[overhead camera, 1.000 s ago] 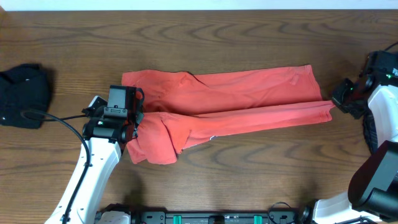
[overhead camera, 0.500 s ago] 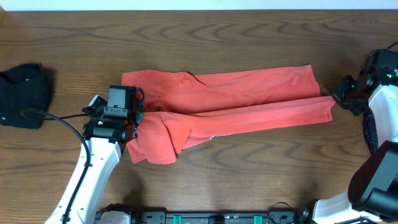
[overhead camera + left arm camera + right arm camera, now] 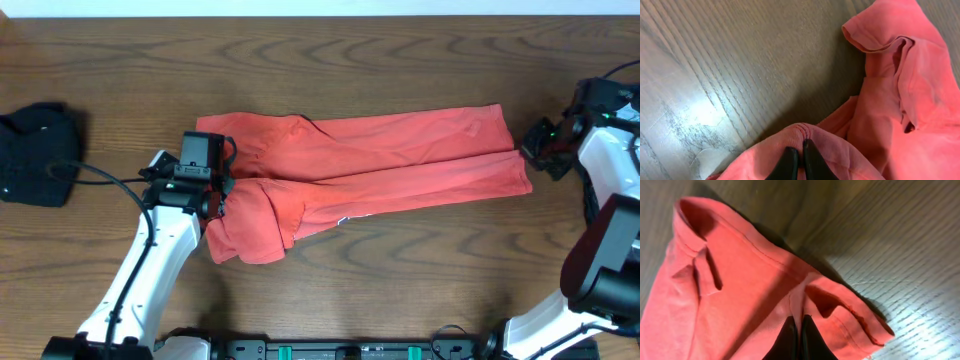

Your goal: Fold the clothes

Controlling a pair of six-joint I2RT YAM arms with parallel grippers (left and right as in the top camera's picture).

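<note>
I need to lower the pinched fold in my left gripper a little next and let it go onto the bunched end [image 3: 232, 214] [image 3: 799, 134], because that red cloth is below my gripper.
The coral-red T-shirt [image 3: 380, 160] lies stretched into a long band across the table, bunched at its left end [image 3: 250, 220]. My left gripper [image 3: 217, 200] is shut on a pinched fold of that bunched end [image 3: 805, 132], its black fingertips [image 3: 789, 159] pressed together on the cloth. My right gripper [image 3: 528, 160] is shut on the shirt's right edge, a ridge of red fabric [image 3: 799, 297] caught between its fingers [image 3: 788, 332], with the hem [image 3: 860, 315] folded beside it. A black cloth bundle [image 3: 38, 152] rests at the far left.
The dark wood table [image 3: 400, 280] runs all round the shirt. The left arm's cable [image 3: 100, 175] trails toward the black bundle. The right arm's base [image 3: 610, 270] stands at the front edge, right of centre.
The right gripper has drawn the shirt's right end slightly back and left, shortening the lower band. The left arm has shifted a little upward with its cloth.
</note>
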